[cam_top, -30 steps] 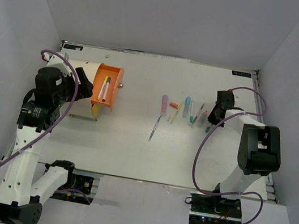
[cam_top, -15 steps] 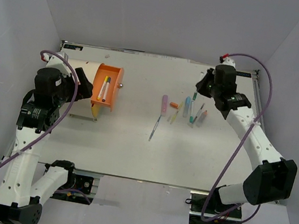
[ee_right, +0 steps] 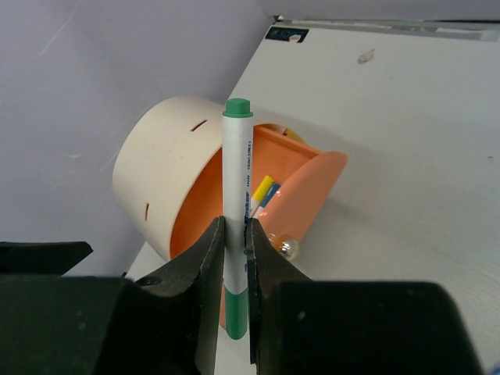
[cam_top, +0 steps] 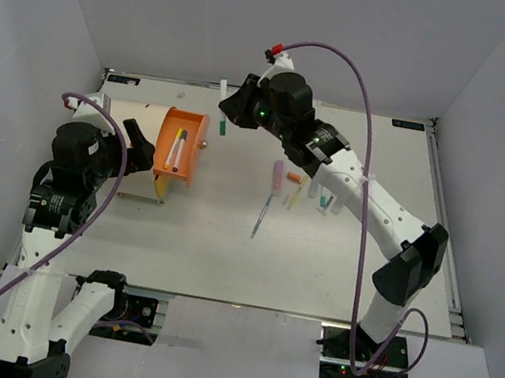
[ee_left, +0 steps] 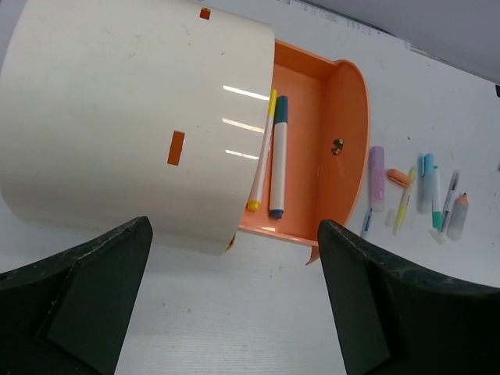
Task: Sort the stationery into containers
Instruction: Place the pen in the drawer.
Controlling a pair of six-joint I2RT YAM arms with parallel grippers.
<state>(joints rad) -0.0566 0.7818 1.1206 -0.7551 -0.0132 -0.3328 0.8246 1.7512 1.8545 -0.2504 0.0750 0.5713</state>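
My right gripper first moves toward the drum next, past the brass knob, to get the white marker over the open orange drawer [cam_top: 183,146].
My right gripper [cam_top: 226,107] [ee_right: 235,234] is shut on a white marker with green ends [ee_right: 237,187], also seen from the top [cam_top: 222,108], held in the air just right of the open orange drawer [cam_top: 183,146] [ee_left: 328,148]. The drawer slides out of the cream drum [cam_top: 133,121] [ee_left: 133,117] and holds a yellow-capped pen [ee_left: 262,148] and a blue-capped marker [ee_left: 279,156]. Its brass knob [ee_right: 287,249] faces right. Several more pens and markers [cam_top: 306,186] [ee_left: 414,195] lie on the table mid-right. My left gripper [ee_left: 234,312] is open beside the drum, empty.
A thin grey-blue pen [cam_top: 261,216] lies apart from the pile, nearer the table's middle. White walls enclose the table on three sides. The right arm [cam_top: 367,199] stretches across above the pile of pens.
My right gripper lifted the green-and-white marker from the pile at the right and swung it left across the table to beside the open drawer. The left arm barely moved.
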